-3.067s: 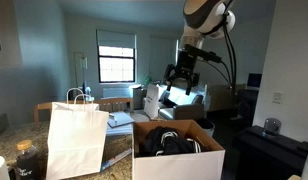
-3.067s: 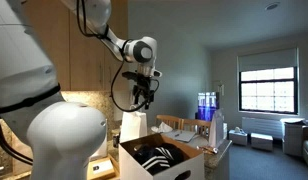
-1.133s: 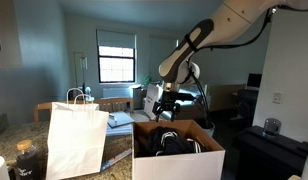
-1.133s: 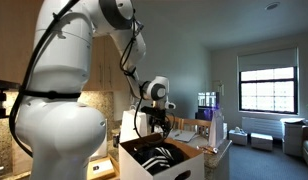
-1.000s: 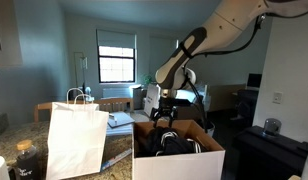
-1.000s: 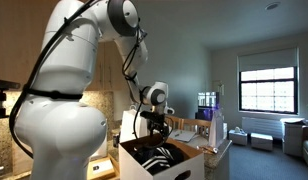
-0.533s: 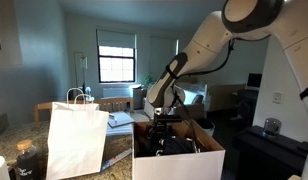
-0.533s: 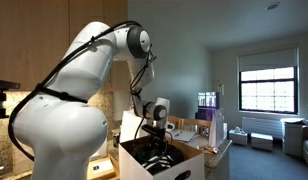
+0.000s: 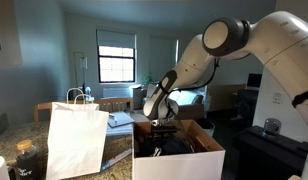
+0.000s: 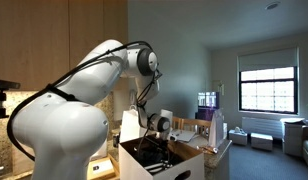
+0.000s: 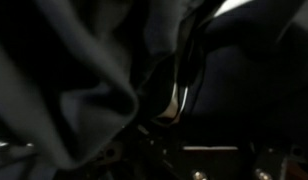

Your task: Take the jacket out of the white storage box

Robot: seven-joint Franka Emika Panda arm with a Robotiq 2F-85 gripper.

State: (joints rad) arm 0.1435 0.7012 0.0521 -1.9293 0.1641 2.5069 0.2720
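Observation:
My gripper shifts just slightly toward the shopping bag next and closes on the fabric. The jacket's bunched folds lie all around my gripper's sunken fingers.
The white storage box (image 9: 180, 163) stands open at the top, brown inside; it also shows in an exterior view (image 10: 192, 168). The black jacket (image 9: 177, 146) lies bunched inside it, with white stripes showing in an exterior view (image 10: 144, 155). My gripper (image 9: 162, 128) is lowered into the box and pressed into the jacket; in an exterior view (image 10: 160, 141) its fingers are sunk among the fabric. The wrist view shows only dark folds of the jacket (image 11: 84, 95) right against the camera. The fingers are hidden, so I cannot tell whether they are open or shut.
A tall white paper shopping bag (image 9: 74, 140) with handles stands beside the box, and shows behind it in an exterior view (image 10: 131, 126). A dark cabinet (image 9: 266, 150) is on the other side. Papers lie on the table behind (image 9: 119, 120).
The arm has come down from high above the box. Over the last second the gripper dropped past the rim and into the jacket.

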